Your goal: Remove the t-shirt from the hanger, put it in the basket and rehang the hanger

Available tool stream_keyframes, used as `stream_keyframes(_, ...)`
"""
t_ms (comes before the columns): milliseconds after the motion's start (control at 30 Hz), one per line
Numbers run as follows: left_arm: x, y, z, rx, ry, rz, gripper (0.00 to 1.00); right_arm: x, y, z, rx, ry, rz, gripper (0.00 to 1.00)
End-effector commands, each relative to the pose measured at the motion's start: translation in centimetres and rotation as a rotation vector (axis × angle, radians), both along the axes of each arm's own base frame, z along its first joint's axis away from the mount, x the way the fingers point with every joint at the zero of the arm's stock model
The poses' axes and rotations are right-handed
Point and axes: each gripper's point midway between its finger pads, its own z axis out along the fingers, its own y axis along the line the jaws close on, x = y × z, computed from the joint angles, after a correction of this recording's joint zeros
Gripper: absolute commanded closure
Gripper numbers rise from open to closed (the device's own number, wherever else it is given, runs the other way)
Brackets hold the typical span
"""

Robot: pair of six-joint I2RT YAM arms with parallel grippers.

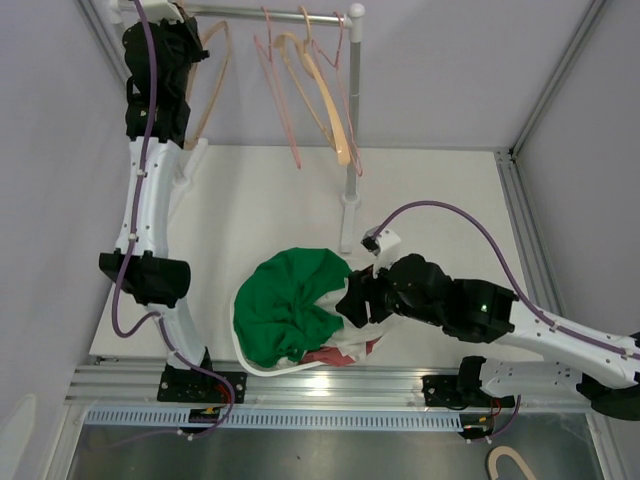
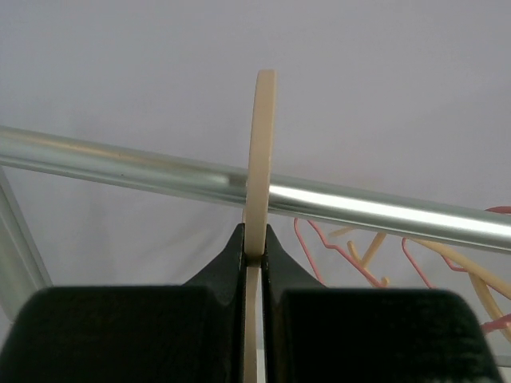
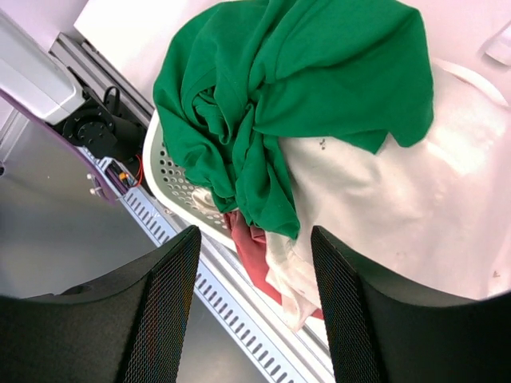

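The beige hanger's hook has its top above the metal bar, so next I need to lower it onto the bar with my left gripper and let go.
The green t-shirt [image 1: 285, 300] lies crumpled on top of a white laundry basket [image 1: 243, 355] at the table's front edge, off any hanger. It fills the top of the right wrist view [image 3: 303, 80]. My right gripper [image 1: 350, 305] hovers over the basket's right side, open and empty [image 3: 255, 271]. My left gripper [image 1: 185, 40] is up at the metal rail [image 1: 260, 14], shut on a bare beige hanger [image 1: 215, 75]. In the left wrist view the hanger [image 2: 259, 159] is pinched between the jaws of the gripper [image 2: 255, 247] and crosses the rail [image 2: 359, 209].
Several pink and beige empty hangers [image 1: 310, 80] hang on the rail, right of my left gripper. The rail's white post [image 1: 352, 150] stands behind the basket. A white cloth [image 3: 383, 199] and a red cloth [image 3: 255, 255] lie under the t-shirt. Another hanger [image 1: 515, 465] lies off the table at bottom right.
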Motion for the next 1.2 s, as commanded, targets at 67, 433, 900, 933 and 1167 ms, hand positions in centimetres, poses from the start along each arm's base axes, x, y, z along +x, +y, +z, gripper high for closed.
stream_keyframes(67, 0.8, -0.1, 1.5, -0.025, -0.065, -0.026, 0.99, 0.5, -1.3, 1.6, 0.099, -0.01, -0.072, 0.37)
stream_keyframes(433, -0.2, -0.6, -1.7, -0.061, 0.027, -0.06, 0.77, 0.5, -0.7, 1.0, 0.099, -0.005, -0.053, 0.37)
stream_keyframes(900, -14.6, 1.6, -3.2, -0.106, 0.111, 0.036, 0.02, 3.5, -0.2, 6.6, 0.165, -0.213, -0.018, 0.15)
stream_keyframes(933, -15.8, 1.8, -3.5, -0.124, 0.131, 0.04, 0.01, 3.8, -0.4, 7.3, 0.175, -0.226, -0.022, 0.13)
stream_keyframes(1167, -25.9, -0.3, -4.4, -0.131, 0.127, -0.128, 0.01, 5.6, -1.8, 9.9, 0.201, -0.276, -0.037, 0.01)
